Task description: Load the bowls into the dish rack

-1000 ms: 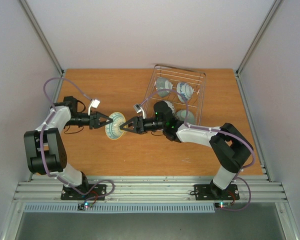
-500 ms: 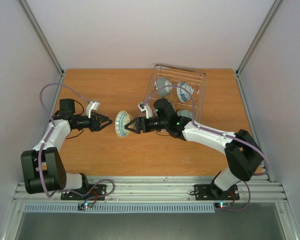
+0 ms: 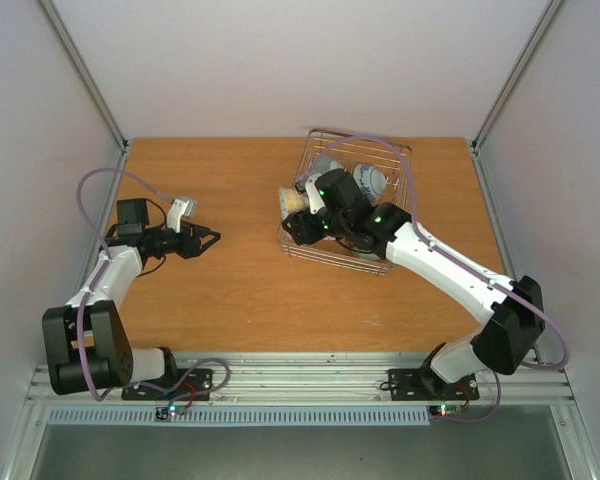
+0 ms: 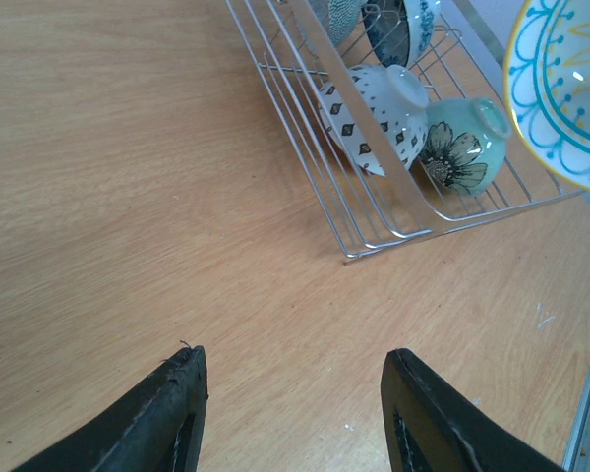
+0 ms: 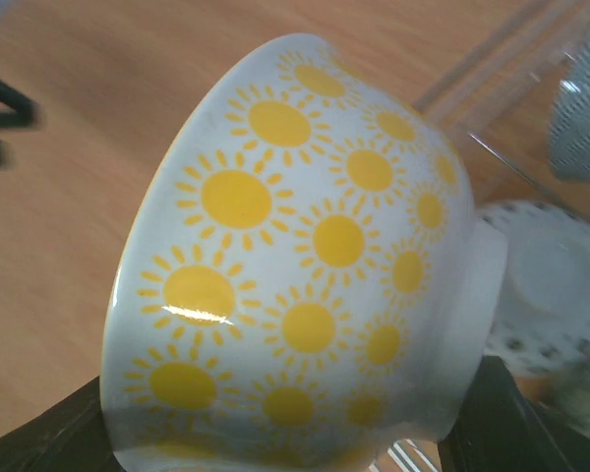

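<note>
My right gripper lowers the tilted sun bowl into the rack's near corner (image 3: 306, 247) beside the black-diamond bowl next and releases the bowl, since that corner still stands empty.
My right gripper (image 3: 296, 218) is shut on a bowl (image 3: 293, 200) that is white with yellow suns outside and blue-and-yellow inside. It holds the bowl tilted above the near-left corner of the wire dish rack (image 3: 398, 215). The bowl fills the right wrist view (image 5: 305, 265), with the gripper (image 5: 285, 438) at its lower edge. It also shows at the top right of the left wrist view (image 4: 565, 88). The rack (image 4: 369, 221) holds a black-diamond white bowl (image 4: 374, 118), a pale green flower bowl (image 4: 462, 147) and blue-patterned ones (image 4: 403, 25). My left gripper (image 3: 206, 238) (image 4: 293, 356) is open and empty over the table, well left of the rack.
The rack stands askew at the back right of the wooden table (image 3: 230, 290). Pale walls with metal frame rails (image 3: 80, 70) close in the sides. The right arm (image 3: 450, 270) stretches diagonally across the table's right half.
The left gripper let go of the sun bowl and drew back left. The right gripper carried the bowl from mid-table rightward and back to the rack's corner.
</note>
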Tool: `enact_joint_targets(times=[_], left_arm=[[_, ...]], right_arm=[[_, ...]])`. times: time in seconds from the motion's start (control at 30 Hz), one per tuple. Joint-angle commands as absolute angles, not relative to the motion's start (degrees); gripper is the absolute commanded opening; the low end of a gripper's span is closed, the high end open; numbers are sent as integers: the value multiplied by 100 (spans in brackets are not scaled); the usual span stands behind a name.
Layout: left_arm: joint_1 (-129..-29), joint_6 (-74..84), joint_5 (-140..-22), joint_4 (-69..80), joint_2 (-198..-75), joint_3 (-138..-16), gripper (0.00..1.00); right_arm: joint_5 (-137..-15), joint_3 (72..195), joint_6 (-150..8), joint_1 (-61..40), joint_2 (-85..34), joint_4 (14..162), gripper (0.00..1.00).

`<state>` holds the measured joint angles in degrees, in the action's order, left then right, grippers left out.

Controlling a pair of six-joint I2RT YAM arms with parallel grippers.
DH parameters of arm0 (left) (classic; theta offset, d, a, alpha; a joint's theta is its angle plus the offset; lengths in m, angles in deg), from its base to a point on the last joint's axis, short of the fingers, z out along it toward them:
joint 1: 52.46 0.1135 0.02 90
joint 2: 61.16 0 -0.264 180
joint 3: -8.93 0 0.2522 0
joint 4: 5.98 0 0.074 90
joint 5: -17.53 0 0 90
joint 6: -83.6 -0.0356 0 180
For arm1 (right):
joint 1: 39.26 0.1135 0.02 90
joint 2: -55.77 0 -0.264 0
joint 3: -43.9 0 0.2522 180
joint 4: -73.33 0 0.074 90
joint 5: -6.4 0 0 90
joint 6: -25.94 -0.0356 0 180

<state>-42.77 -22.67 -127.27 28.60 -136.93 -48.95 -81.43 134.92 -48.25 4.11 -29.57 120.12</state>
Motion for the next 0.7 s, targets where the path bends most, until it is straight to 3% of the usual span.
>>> enact_joint_targets(times=[0.0,0.67], left_arm=[[-4244,-2269,-12695,2658,-13737,-4907,49],[-4244,-2318,-12669,2691,-13760,-4895,49]], right_arm=[[-9380,13739,-4257,346,-3326,12895,3],[-9656,14183,-3965,296,-4601,13335,3]])
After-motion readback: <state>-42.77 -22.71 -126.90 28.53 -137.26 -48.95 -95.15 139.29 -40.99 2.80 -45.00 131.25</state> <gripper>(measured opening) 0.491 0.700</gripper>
